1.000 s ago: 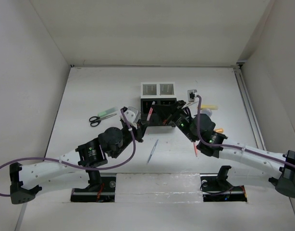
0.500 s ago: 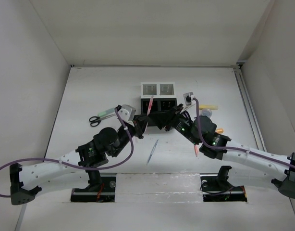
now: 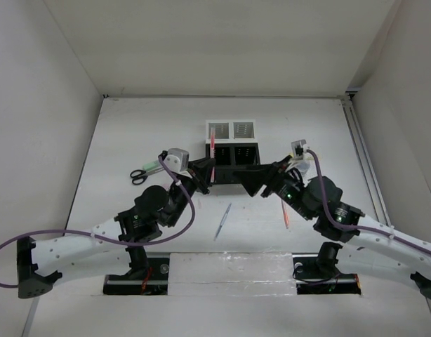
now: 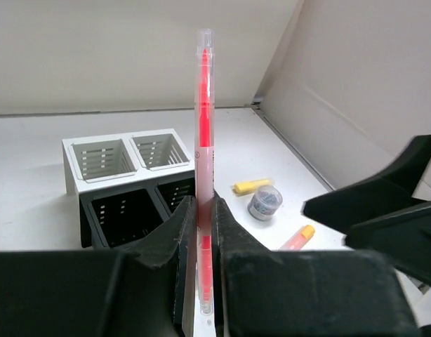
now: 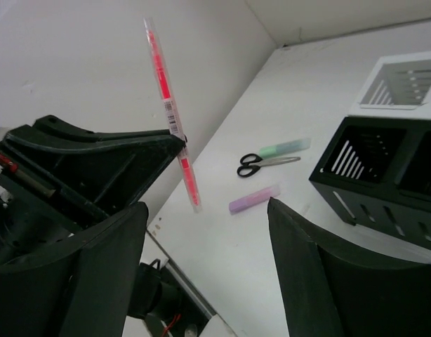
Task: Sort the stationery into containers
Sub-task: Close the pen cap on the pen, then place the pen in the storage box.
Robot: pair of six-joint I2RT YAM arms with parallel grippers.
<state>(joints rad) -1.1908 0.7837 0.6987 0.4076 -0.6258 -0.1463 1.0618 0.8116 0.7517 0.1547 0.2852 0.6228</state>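
Note:
My left gripper next reaches outward, lowers and releases the pen into the empty white mesh bin nearer the yellow marker (image 3: 243,131), as it lies outward and below.
A thin red-orange pen (image 4: 203,126) stands upright with my left gripper (image 4: 201,210) shut on its lower part. In the top view this pen (image 3: 213,140) rises in front of the containers (image 3: 231,130), two white mesh bins behind two black slotted ones. My right gripper (image 5: 206,205) is open with nothing between its fingers, facing the held pen (image 5: 166,105) from the right and apart from it. Black-handled scissors (image 5: 261,163) lie beside a green marker (image 5: 286,147) and a pink marker (image 5: 254,199). A blue pen (image 3: 224,220) lies on the table between the arms.
A yellow marker (image 4: 252,186), a small round grey piece (image 4: 264,203) and an orange marker (image 4: 297,239) lie right of the bins. Another red pen (image 3: 286,217) lies near the right arm. White walls close in the table on three sides.
My right gripper has opened and drawn back to the right, away from the pen. The left gripper kept hold of the pen and swung it upright, shifting slightly left.

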